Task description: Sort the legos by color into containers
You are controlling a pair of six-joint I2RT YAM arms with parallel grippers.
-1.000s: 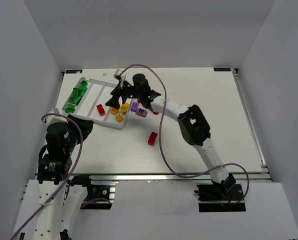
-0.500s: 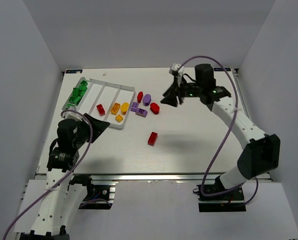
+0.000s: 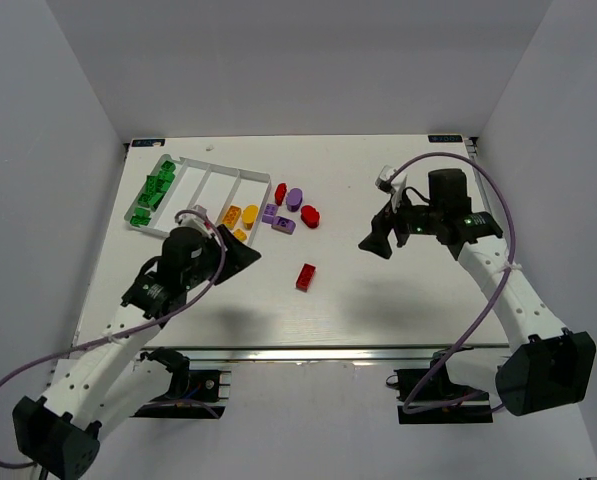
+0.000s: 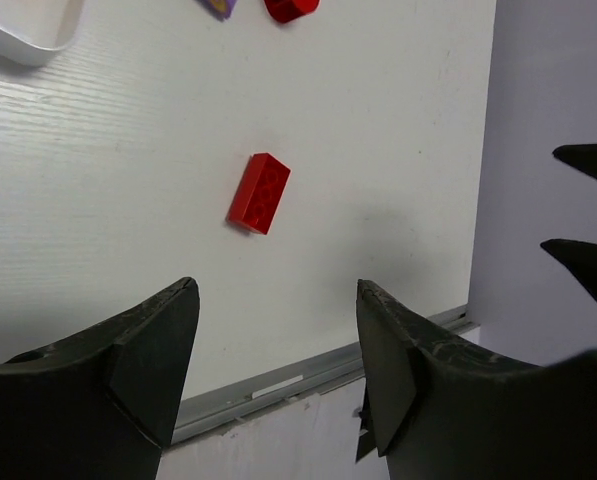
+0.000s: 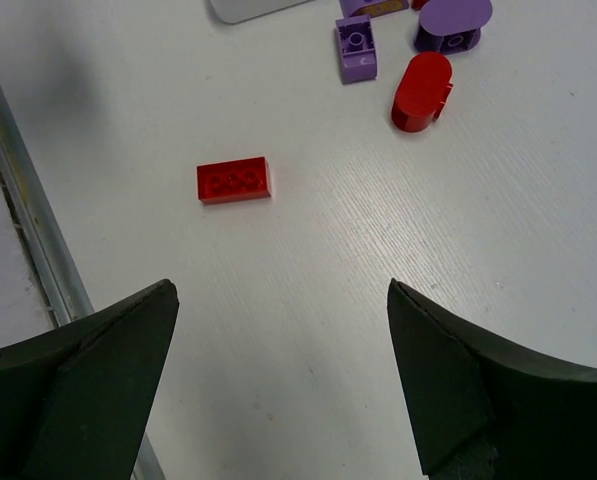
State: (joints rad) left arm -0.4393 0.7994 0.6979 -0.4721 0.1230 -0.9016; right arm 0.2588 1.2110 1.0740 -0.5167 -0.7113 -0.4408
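Note:
The left gripper moves to the right in the top view next, then down over the red brick (image 3: 305, 277), which lies alone outside the tray (image 3: 206, 172).
The white tray (image 3: 206, 172) of containers lies at the far left. Green legos (image 3: 156, 187) fill its leftmost compartment and yellow ones (image 3: 241, 216) its rightmost. A red brick (image 3: 305, 277) (image 4: 259, 192) (image 5: 234, 180) lies alone mid-table. Purple legos (image 3: 282, 213) (image 5: 355, 48) and red ovals (image 3: 310, 215) (image 5: 421, 90) sit just right of the tray. My left gripper (image 3: 250, 260) (image 4: 275, 288) is open and empty, over the tray's near right corner, pointing at the red brick. To the right of the brick, my right gripper (image 3: 368, 243) (image 5: 280, 288) hangs open and empty.
The table's metal front rail (image 4: 308, 375) (image 5: 23, 210) runs in front of the red brick, with open table between them. My left arm covers part of the tray's near end. The right gripper's fingers (image 4: 583, 215) show at the right edge of the left wrist view.
My right arm has swung from over the tray's yellow compartment out to the right. My left arm has swung right to the tray's near corner.

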